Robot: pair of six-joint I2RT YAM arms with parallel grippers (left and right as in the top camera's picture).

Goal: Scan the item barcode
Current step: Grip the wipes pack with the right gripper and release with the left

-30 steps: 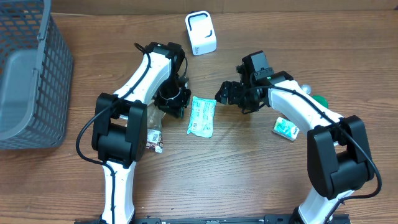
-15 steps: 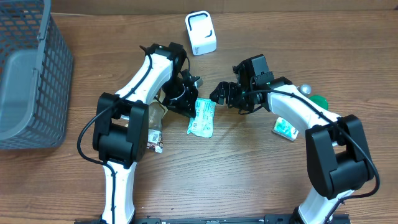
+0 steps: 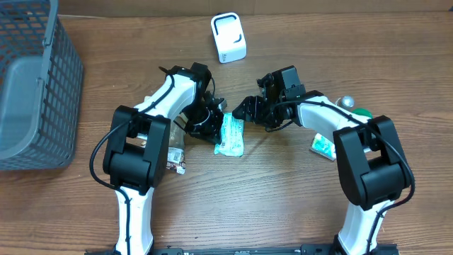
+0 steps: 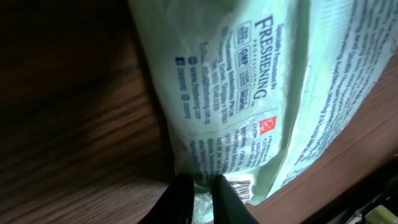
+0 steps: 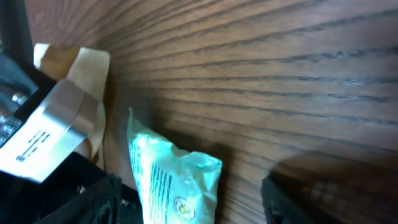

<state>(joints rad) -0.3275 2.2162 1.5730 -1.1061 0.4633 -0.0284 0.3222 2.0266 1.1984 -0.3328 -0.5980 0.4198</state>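
Note:
The robot's left gripper will next come off the packet's seam beside the barcode and then move toward the plastic basket without the packet, since the fingers of the right gripper are already on both sides of the packet's upper end.
The item is a pale green wipes packet (image 3: 229,134) lying mid-table, its printed side filling the left wrist view (image 4: 249,93). A barcode (image 4: 239,184) shows at its lower seam. My left gripper (image 3: 211,125) (image 4: 203,198) is at the packet's left edge, shut on the seam next to the barcode. From the right, my right gripper (image 3: 243,110) (image 5: 196,205) stands open, its jaws on either side of the packet's upper end (image 5: 177,180) without pressing on it. The white scanner (image 3: 228,37) stands at the back of the table.
A grey plastic basket (image 3: 28,85) fills the far left. A snack pack (image 3: 175,160) lies by the left arm, with brown paper (image 5: 81,68) under that arm. A small green box (image 3: 325,146), a green object (image 3: 362,112) and a grey ball (image 3: 346,100) lie at the right.
My left gripper swung right onto the packet's left edge, and the packet shifted slightly. My right gripper moved left to the packet's upper end and its jaws narrowed.

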